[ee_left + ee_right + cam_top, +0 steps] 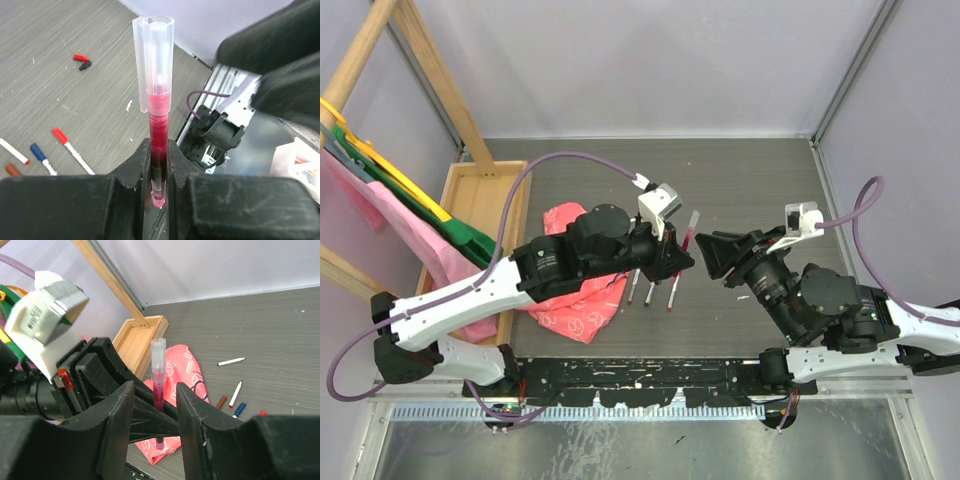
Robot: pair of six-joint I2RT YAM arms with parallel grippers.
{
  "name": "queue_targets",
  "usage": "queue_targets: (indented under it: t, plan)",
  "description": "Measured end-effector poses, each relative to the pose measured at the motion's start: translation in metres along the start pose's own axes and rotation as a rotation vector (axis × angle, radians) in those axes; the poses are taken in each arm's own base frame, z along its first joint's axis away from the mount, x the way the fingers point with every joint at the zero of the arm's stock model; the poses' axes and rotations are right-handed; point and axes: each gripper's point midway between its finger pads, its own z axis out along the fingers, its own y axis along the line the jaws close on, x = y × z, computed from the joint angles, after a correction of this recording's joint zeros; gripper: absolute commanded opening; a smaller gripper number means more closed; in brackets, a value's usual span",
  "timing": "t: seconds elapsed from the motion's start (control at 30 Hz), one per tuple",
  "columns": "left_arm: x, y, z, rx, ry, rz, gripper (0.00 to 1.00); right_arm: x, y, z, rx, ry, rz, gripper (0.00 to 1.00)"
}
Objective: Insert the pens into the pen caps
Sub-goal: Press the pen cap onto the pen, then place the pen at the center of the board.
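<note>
The clear cap already covers the pen's end, so I will tilt my left gripper, lower it to the bare tabletop beside the red-capped pen and let go.
My left gripper is shut on a pen with a translucent red barrel, held upright above the table. A clear pen cap sits over its upper end. My right gripper faces it with jaws apart, both short of the capped pen and neither touching it. From above, the pen stands between the two grippers. Several more pens lie on the table, some with red or blue caps. A loose red cap and a black cap lie farther off.
A pink patterned cloth lies under my left arm. A wooden tray stands at the table's left, beside a wooden frame hung with coloured cloths. Three pens lie side by side below the left gripper.
</note>
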Motion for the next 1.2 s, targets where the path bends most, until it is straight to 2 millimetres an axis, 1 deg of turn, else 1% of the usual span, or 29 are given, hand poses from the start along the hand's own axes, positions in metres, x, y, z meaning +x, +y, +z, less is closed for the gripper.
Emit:
queue_targets:
  t: [0.1,0.23,0.27,0.3,0.33,0.5,0.53,0.6,0.67,0.77,0.8,0.93,1.0,1.07,1.1,1.13,1.2]
  plan:
    - [0.013,0.013,0.001,-0.053,0.016,-0.013,0.00,-0.005,-0.009,-0.004,0.002,-0.010,-0.003,0.47]
    - [0.034,0.039,-0.001,-0.174,0.039,-0.028,0.00,-0.003,-0.028,-0.010,0.023,-0.010,-0.015,0.47]
    - [0.040,0.049,-0.003,-0.221,0.045,-0.031,0.00,0.000,-0.033,-0.011,0.038,-0.003,-0.029,0.48]
    - [0.045,0.056,-0.004,-0.251,0.051,-0.032,0.00,0.004,-0.035,-0.010,0.048,0.005,-0.042,0.49]
    - [0.055,0.065,-0.005,-0.289,0.060,-0.038,0.00,0.009,-0.037,-0.010,0.063,0.015,-0.063,0.49]
    - [0.105,0.100,-0.012,-0.424,0.136,-0.047,0.00,0.048,-0.042,0.001,0.142,0.087,-0.230,0.50]
    - [0.110,0.104,-0.013,-0.441,0.144,-0.048,0.00,0.052,-0.043,0.003,0.156,0.093,-0.248,0.50]
    - [0.118,0.111,-0.015,-0.473,0.152,-0.056,0.00,0.061,-0.053,0.013,0.212,0.108,-0.289,0.52]
    - [0.117,0.113,-0.015,-0.488,0.146,-0.062,0.00,0.068,-0.072,0.024,0.276,0.130,-0.304,0.53]
    - [0.116,0.113,-0.015,-0.494,0.136,-0.075,0.00,0.074,-0.110,0.039,0.367,0.161,-0.290,0.60]
    - [0.116,0.113,-0.014,-0.495,0.136,-0.078,0.00,0.077,-0.121,0.042,0.387,0.177,-0.284,0.60]
    - [0.123,0.115,-0.007,-0.507,0.149,-0.099,0.00,0.090,-0.152,0.053,0.428,0.241,-0.245,0.62]
    - [0.133,0.119,0.000,-0.526,0.172,-0.114,0.00,0.096,-0.167,0.056,0.443,0.263,-0.214,0.63]
    - [0.144,0.123,0.007,-0.544,0.201,-0.122,0.00,0.102,-0.184,0.055,0.458,0.283,-0.176,0.64]
    - [0.149,0.125,0.010,-0.551,0.213,-0.128,0.00,0.105,-0.191,0.054,0.463,0.292,-0.158,0.67]
    - [0.154,0.126,0.013,-0.558,0.225,-0.131,0.00,0.108,-0.198,0.052,0.465,0.301,-0.138,0.72]
    - [0.163,0.129,0.020,-0.567,0.248,-0.135,0.00,0.114,-0.210,0.049,0.470,0.317,-0.100,0.77]
